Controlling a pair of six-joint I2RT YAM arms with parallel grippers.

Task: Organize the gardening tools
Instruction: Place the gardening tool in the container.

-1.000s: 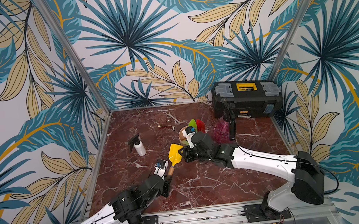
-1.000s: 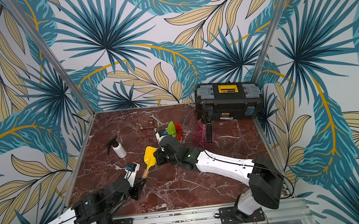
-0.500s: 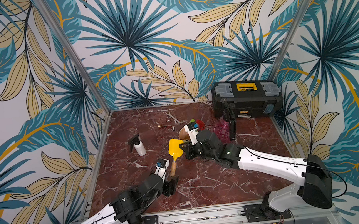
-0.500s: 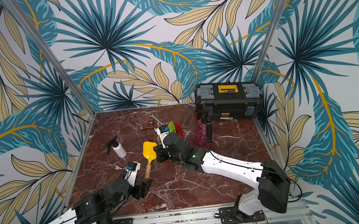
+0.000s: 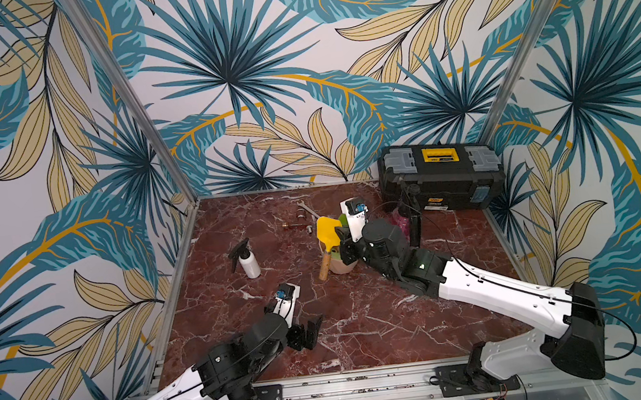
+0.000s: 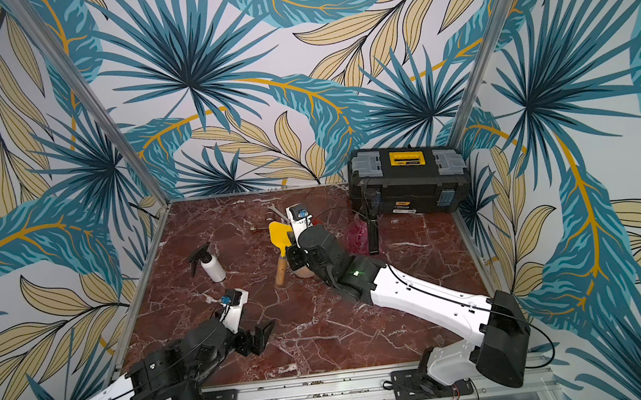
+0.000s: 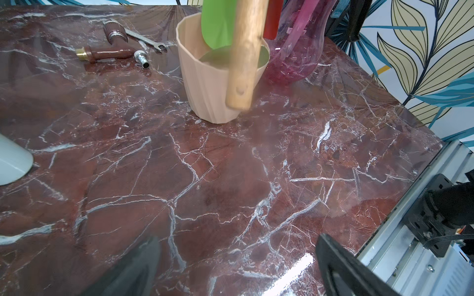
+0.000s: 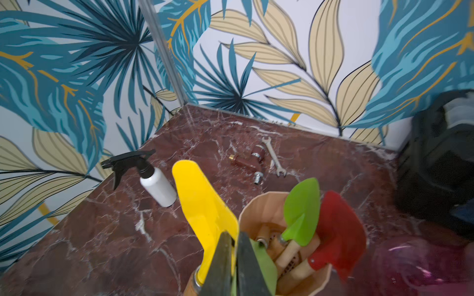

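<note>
My right gripper should move up and outward, because the yellow tool's handle hangs outside. Then it should lower the handle into the beige pot's opening, which is below the gripper, and let go.
My right gripper is shut on the edge of the yellow tool's blade. The yellow tool hangs blade up, and its wooden handle points down just outside the beige pot. A lime-green tool and a red tool stand in the pot, blades up. The pink sprayer stands to the right of the pot, partly hidden by my right arm. Near the table's front, my left gripper is open and empty; its fingers are wide apart over bare marble.
A white spray bottle with a black trigger stands left of the pot. A silver wrench and brass fittings lie at the back. The black-and-yellow toolbox sits in the back right corner. Walls enclose three sides.
My left gripper opened and let go of the yellow tool's handle, then drew back a little. My right gripper carried the yellow tool backward to the pot.
</note>
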